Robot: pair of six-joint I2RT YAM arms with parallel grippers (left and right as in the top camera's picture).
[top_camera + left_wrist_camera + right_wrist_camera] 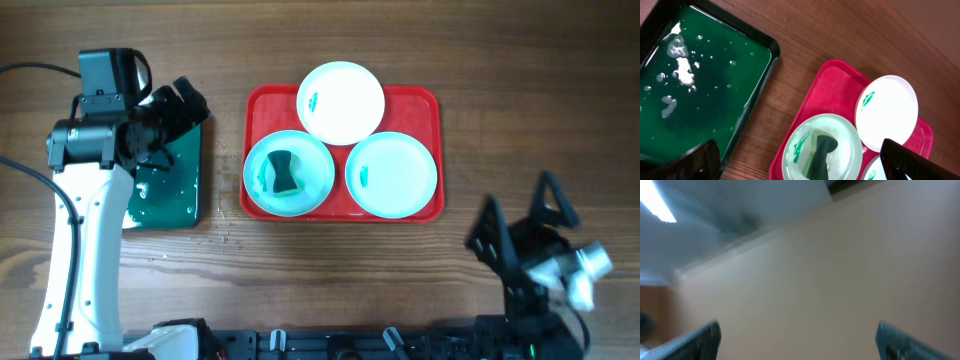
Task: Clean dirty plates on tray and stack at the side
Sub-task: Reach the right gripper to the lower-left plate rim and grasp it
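Note:
The sponge plate's rim [332,177] facing the other turquoise plate has a gap that leaves room for a finger, so my right gripper needs to swing outward, tip down and lower onto it next.
The red tray [262,110] lies mid-table and holds three plates. A white plate [341,102] sits at its far edge, with a small teal smear. The left turquoise plate [312,185] carries a green sponge [284,173]. The right turquoise plate [391,174] has a smear too. My left gripper [190,105] is open and holds nothing, hovering left of the tray. In the left wrist view the tray [832,85], sponge [821,150] and white plate [890,112] lie below my open left gripper [802,165]. My right gripper [517,195] stands open near the front right, pointing up.
A dark green tray [170,185] with wet soapy patches lies left of the red tray, under the left arm; the left wrist view shows the green tray [700,85] too. The right wrist view shows only wall and ceiling past the right gripper [800,340].

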